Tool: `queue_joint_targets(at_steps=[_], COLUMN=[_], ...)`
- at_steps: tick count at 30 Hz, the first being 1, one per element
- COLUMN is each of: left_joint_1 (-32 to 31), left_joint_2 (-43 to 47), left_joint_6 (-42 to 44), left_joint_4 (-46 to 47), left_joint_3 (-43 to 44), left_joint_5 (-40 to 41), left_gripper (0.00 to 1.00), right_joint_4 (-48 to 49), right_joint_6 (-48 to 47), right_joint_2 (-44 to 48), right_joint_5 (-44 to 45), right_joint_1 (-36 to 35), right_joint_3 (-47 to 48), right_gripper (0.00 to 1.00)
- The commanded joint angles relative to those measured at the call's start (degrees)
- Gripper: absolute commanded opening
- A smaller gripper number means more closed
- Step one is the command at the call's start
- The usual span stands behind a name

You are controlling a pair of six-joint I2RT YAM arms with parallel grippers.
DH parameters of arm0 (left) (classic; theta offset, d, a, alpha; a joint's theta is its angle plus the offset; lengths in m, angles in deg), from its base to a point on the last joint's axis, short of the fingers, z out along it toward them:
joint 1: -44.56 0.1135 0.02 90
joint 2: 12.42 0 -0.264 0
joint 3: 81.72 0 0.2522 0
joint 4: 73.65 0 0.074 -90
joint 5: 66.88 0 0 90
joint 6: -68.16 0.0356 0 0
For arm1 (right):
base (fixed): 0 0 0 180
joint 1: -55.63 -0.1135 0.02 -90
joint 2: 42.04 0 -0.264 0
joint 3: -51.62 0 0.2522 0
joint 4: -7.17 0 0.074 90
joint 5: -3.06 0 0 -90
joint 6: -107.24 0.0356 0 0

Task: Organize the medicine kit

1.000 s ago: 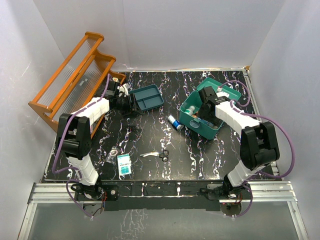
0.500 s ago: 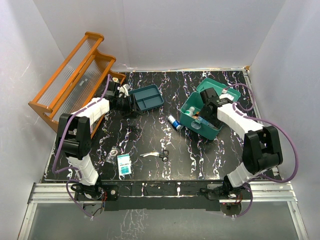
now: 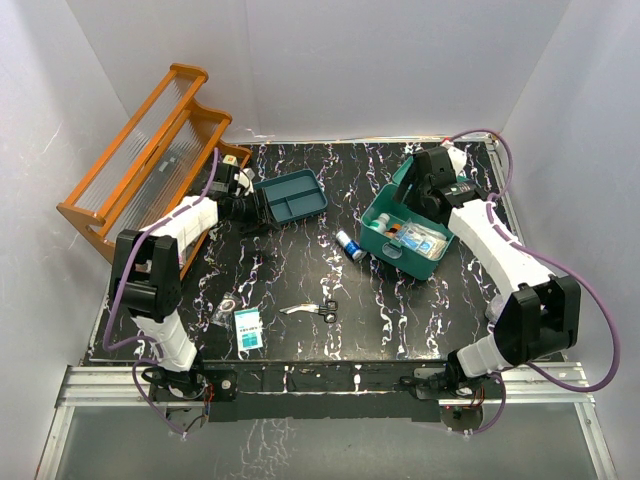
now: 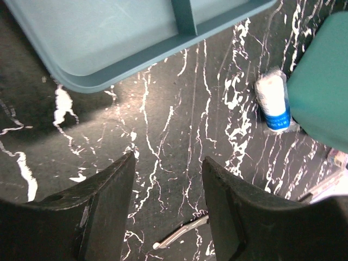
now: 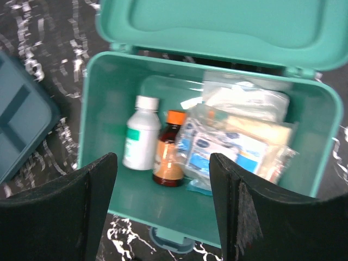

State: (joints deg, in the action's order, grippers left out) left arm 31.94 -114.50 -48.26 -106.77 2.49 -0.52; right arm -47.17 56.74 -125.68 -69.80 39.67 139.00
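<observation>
I will move my right gripper to the left in the top view and down over the roll's middle [image 3: 349,245], because the white-and-blue roll is outside the kit [image 3: 408,247].
The medicine kit [image 3: 408,247] is a teal-green box standing open right of centre, its lid [image 3: 432,172] tipped back. In the right wrist view the medicine kit [image 5: 109,109] holds a white bottle [image 5: 140,140], a brown bottle with an orange cap [image 5: 169,149] and several clear packets [image 5: 239,144]. My right gripper [image 3: 425,192] hovers open and empty above the kit's rear, and it also shows in the right wrist view [image 5: 163,215]. My left gripper [image 3: 256,206] is open and empty beside a dark teal tray [image 3: 292,196], and the left wrist view [image 4: 168,209] shows it over bare table.
An orange wooden rack [image 3: 150,150] stands at the back left. A white-and-blue roll [image 3: 350,245] lies just left of the kit and shows in the left wrist view [image 4: 273,103]. Metal scissors [image 3: 315,309], a green-white packet [image 3: 248,328] and a small clear bag [image 3: 228,305] lie near the front.
My right gripper has risen out of the kit and drawn back toward the lid, uncovering the contents. The left arm has barely moved.
</observation>
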Motion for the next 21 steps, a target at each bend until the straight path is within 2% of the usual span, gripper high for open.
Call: queue_joint_targets(at_steps=[1,8,14,21], left_joint_1=[-0.17,-0.17,-0.17,-0.15], left_joint_2=[7.19,14.29,22.1,30.76], left_joint_6=[-1.16,-3.09,-3.45,-1.45], left_joint_4=[-1.2,-0.95,-2.26,-3.23], left_joint_3=[-1.06,-4.05,-7.83,-9.93], left_joint_5=[7.02,14.72,21.13,26.55], left_gripper=[0.52,0.54,0.55,0.57], right_joint_4=[9.38,12.31,15.79,14.08], right_joint_6=[-6.43,-11.67,-17.75,-23.27], right_joint_2=[2.77,1.5,0.56,-4.23], right_joint_5=[-10.12,-14.45,-15.37,-8.05], right_joint_1=[0.17,-4.37,-12.11,-22.07], right_joint_3=[2.77,5.42,6.28,7.34], right_gripper=[0.66,0.67,0.69,0.7])
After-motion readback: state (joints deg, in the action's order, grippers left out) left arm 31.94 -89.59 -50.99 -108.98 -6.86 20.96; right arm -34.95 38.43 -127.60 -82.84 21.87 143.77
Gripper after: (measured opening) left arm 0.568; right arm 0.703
